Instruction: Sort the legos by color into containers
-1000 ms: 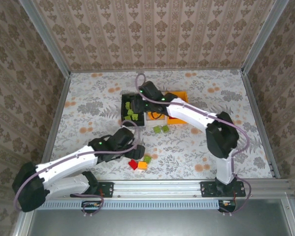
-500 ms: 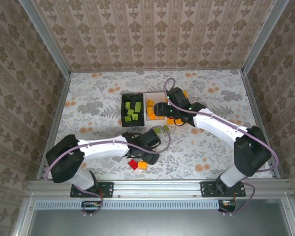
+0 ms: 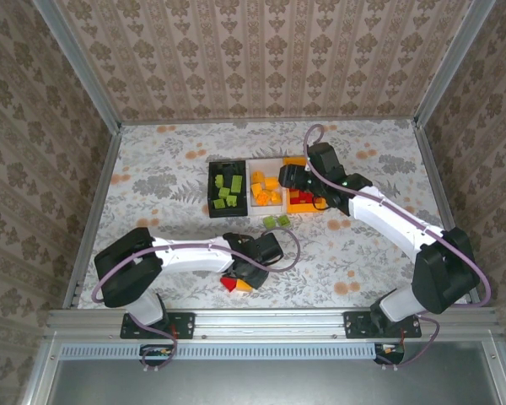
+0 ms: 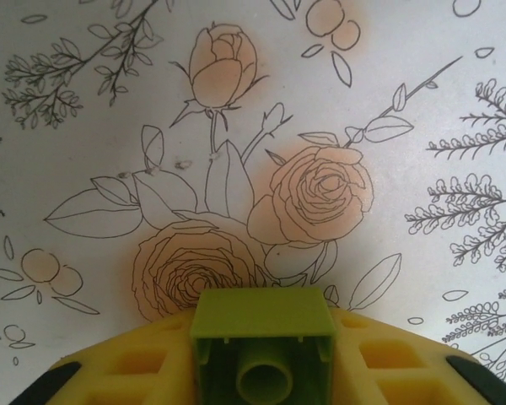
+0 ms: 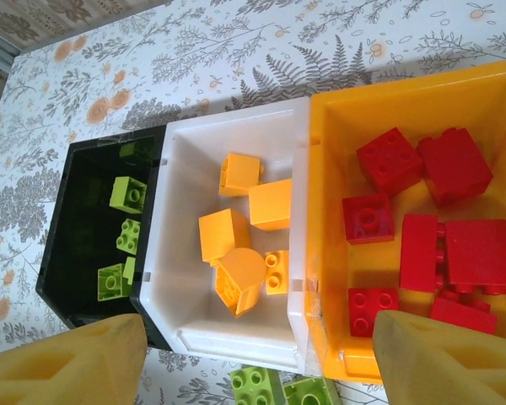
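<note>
The left gripper will rise next, carry the lego outward over the black bin, which stands outward of it, and let the lego go where other green ones lie.
My left gripper [image 4: 261, 373] is shut on a lime green lego [image 4: 261, 314], held just above the flowered table near the front edge, where the gripper [image 3: 251, 270] hangs beside a red lego [image 3: 228, 284] and an orange lego [image 3: 245, 286]. My right gripper [image 5: 257, 359] is open with nothing in it, hovering [image 3: 288, 178] over the containers. The black bin [image 5: 76, 211] holds green legos, the white bin [image 5: 236, 122] orange ones, the orange-yellow bin [image 5: 388, 93] red ones. Two green legos [image 5: 255, 386] lie on the table just in front of the bins [image 3: 277, 221].
The three bins stand side by side mid-table: black [image 3: 212, 191], white [image 3: 267, 207], orange-yellow [image 3: 312, 208]. Metal rails and patterned walls enclose the table [image 3: 152, 194]. Open cloth lies to the left and right of the bins.
My left gripper dropped toward the front edge and closed on the green lego. My right arm swung right, from over the black bin to over the white and orange-yellow bins.
</note>
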### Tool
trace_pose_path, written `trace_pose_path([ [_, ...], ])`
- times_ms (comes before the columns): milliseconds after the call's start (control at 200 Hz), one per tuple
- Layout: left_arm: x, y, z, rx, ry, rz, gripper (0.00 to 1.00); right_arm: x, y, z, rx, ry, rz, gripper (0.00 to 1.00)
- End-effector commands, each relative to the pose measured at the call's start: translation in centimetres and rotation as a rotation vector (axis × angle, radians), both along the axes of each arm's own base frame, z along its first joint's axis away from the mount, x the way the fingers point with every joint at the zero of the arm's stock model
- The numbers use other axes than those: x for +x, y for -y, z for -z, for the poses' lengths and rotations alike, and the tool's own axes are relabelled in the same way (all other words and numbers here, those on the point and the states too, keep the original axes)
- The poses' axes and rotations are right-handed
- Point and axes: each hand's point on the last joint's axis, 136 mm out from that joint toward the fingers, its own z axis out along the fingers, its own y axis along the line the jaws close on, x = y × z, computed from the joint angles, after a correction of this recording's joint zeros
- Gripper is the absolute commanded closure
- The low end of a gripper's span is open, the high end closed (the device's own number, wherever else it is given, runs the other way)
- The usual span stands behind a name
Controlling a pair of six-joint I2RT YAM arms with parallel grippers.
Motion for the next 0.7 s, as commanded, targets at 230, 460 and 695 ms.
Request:
trace_pose_path([
  [230, 3.3, 0.3, -4.5, -0.033, 0.161, -0.022, 0.76, -0.6, 1.6, -1.0, 0.021, 0.025, 0.050, 0.28],
  [460, 11.9, -2.6, -12.0, -0.173, 0.397, -0.225, 0.76, -1.7, 2.4, -0.7, 0.033, 0.017, 0.068, 0.28],
  [695, 21.9, -5.0, -14.0, -0.228, 0.527, -0.434, 0.76, -2.6, 2.9, 0.5, 0.017, -0.016, 0.072, 0.28],
])
